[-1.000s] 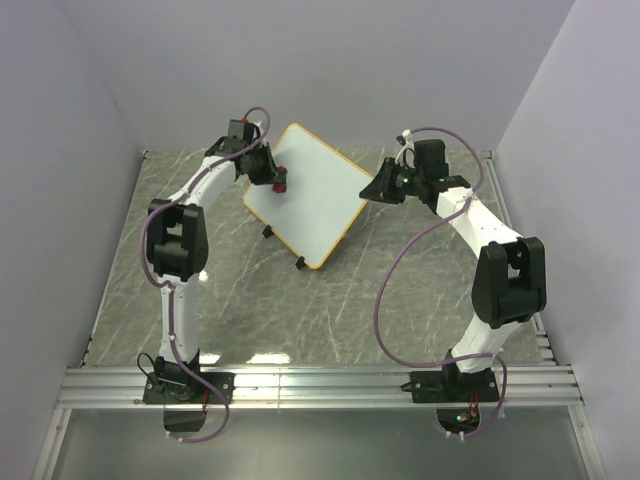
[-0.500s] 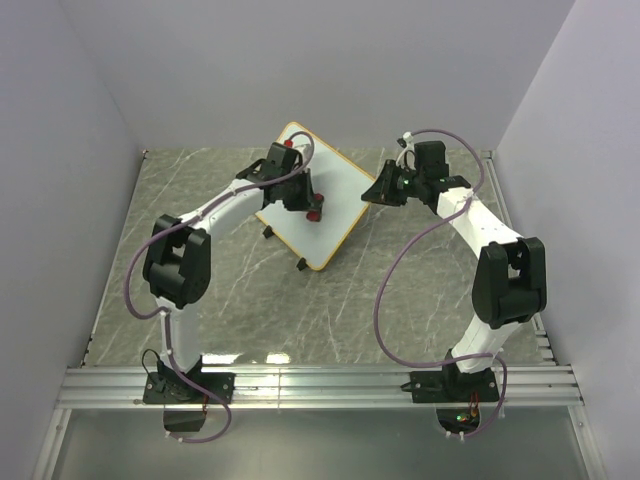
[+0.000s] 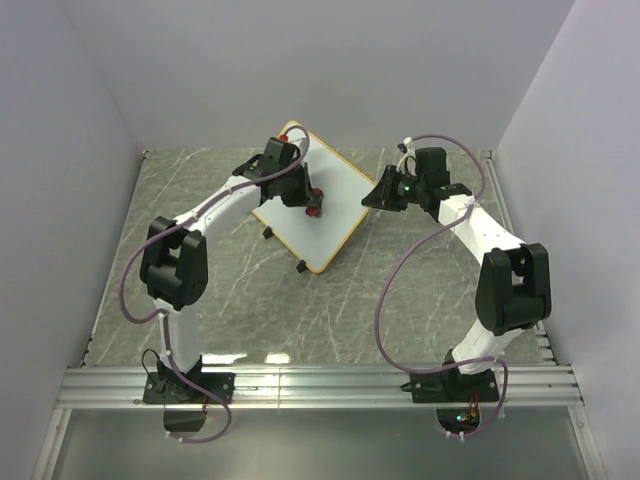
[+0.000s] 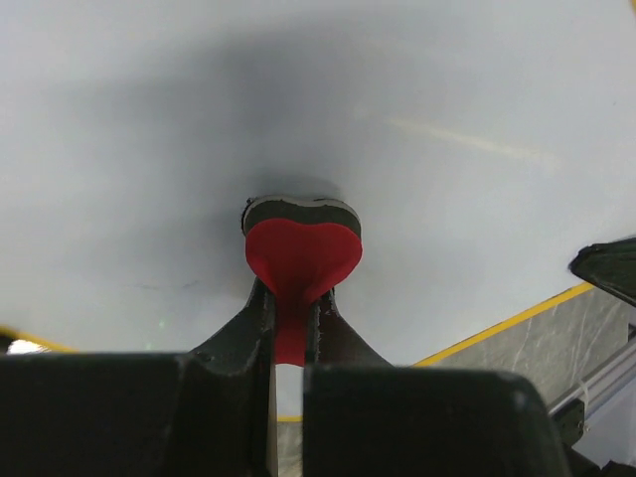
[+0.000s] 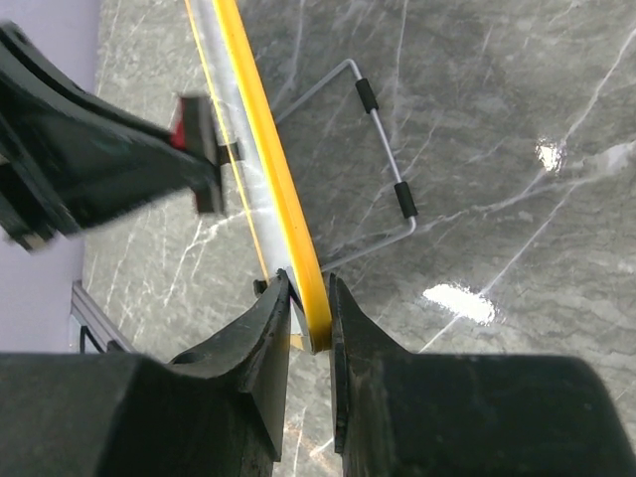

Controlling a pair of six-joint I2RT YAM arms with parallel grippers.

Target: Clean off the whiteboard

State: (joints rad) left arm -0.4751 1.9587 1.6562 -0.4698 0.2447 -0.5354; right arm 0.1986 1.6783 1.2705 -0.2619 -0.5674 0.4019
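Observation:
Next, the left gripper moves back and down off the board to release the eraser on the marble by the board's black feet (image 3: 266, 278), as the board's white side looks nearly clean.
The whiteboard (image 3: 325, 215) stands tilted at the back middle of the table, white with a yellow rim and two small black feet. My left gripper (image 3: 305, 200) is shut on the red-and-black eraser (image 3: 313, 208) and presses it against the board's face; in the left wrist view the eraser (image 4: 301, 253) sits flat on the white board (image 4: 447, 199) between my fingers (image 4: 260, 318). My right gripper (image 3: 378, 192) is shut on the board's right corner; in the right wrist view its jaws pinch the yellow rim (image 5: 273, 169).
A grey wire stand (image 5: 383, 159) with black sleeves props the board behind, resting on the marble table (image 5: 497, 149). Purple cables loop off both arms. Walls close in left, right and back. An aluminium rail (image 3: 320, 385) runs along the near edge.
My left gripper swept the eraser from the board's upper left down toward its middle, then slightly back up. My right gripper kept its hold on the corner; the board barely shifted.

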